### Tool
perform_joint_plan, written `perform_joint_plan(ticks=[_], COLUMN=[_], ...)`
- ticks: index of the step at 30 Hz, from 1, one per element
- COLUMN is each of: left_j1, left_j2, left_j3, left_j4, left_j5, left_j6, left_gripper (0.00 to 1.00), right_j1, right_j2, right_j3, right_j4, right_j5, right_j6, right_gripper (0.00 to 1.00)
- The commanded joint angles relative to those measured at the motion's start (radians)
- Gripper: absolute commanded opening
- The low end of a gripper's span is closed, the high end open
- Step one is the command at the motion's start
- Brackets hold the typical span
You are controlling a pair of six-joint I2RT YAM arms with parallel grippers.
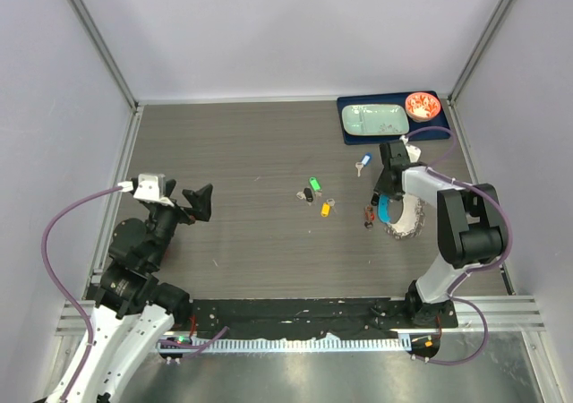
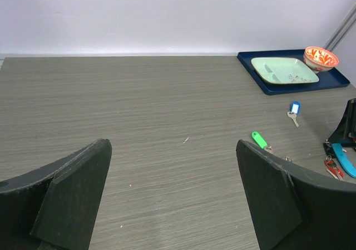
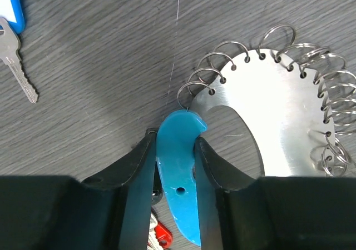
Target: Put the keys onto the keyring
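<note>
I will next lift the crescent piece [image 3: 178,161] with my right gripper, carry it past the yellow key toward the left gripper, then lower and release it, as the table there is bare.
My right gripper [image 3: 174,150] is shut on the plate's blue crescent handle [image 3: 178,161], low over the table; it also shows from above [image 1: 385,210]. The blue crescent is the handle of a curved silvery plate [image 3: 278,116] edged with wire rings. I cannot make out a large wire loop. A blue-tagged key [image 3: 14,33] lies to the left and a red key [image 3: 161,236] under the fingers. Green [image 1: 314,184], yellow [image 1: 326,210] and black [image 1: 303,194] keys lie loose mid-table. My left gripper [image 1: 199,202] is open and empty, well left of them.
A dark blue tray [image 1: 345,121] at the back right holds a pale green plate [image 1: 374,119] and a red patterned bowl [image 1: 422,106]. Grey walls stand close on the left, back and right of the table.
</note>
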Motion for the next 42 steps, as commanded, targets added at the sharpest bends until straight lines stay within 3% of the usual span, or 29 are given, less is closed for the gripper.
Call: perform_joint_plan(ticks=[1,8,15,22,30,37,42], left_j1=[-0.009,-0.021,-0.026,-0.026,-0.026,-0.023,-0.015], left_j2=[-0.013,-0.013,-0.019,-0.028,-0.060,-0.116,-0.151], left_j3=[-0.004,-0.006,-0.006,-0.004,-0.003,-0.007,-0.012], left_j4=[0.051,0.053,0.053,0.050,0.044,0.035,0.036], left_j5=[0.011,0.015,0.016,0.007,-0.031,-0.137,-0.182], left_j6=[0.003,0.004,0.004,0.004,0.006,0.007,0.006], left_gripper=[1.00,1.00,1.00,1.00,1.00,1.00,1.00], right_j1=[-0.008,-0.007,0.062,0.340,0.803,1.001,1.067], right_j2=[-0.024,-0.193,-0.389,-0.440,-0.216,0.124,0.273], right_j3=[-0.045,-0.055,-0.051,0.056,0.289,0.445,0.514], right_j4=[-0.026,-0.091,-0.154,-0.201,-0.186,-0.119,-0.069], right_j5=[0.021,0.063,0.103,0.146,0.224,0.120,0.009], right_j6=[-0.013,-0.061,-0.139,-0.202,-0.260,-0.329,-0.377], right_gripper=[0.28,0.02,0.01,0.01,0.01,0.01,0.01])
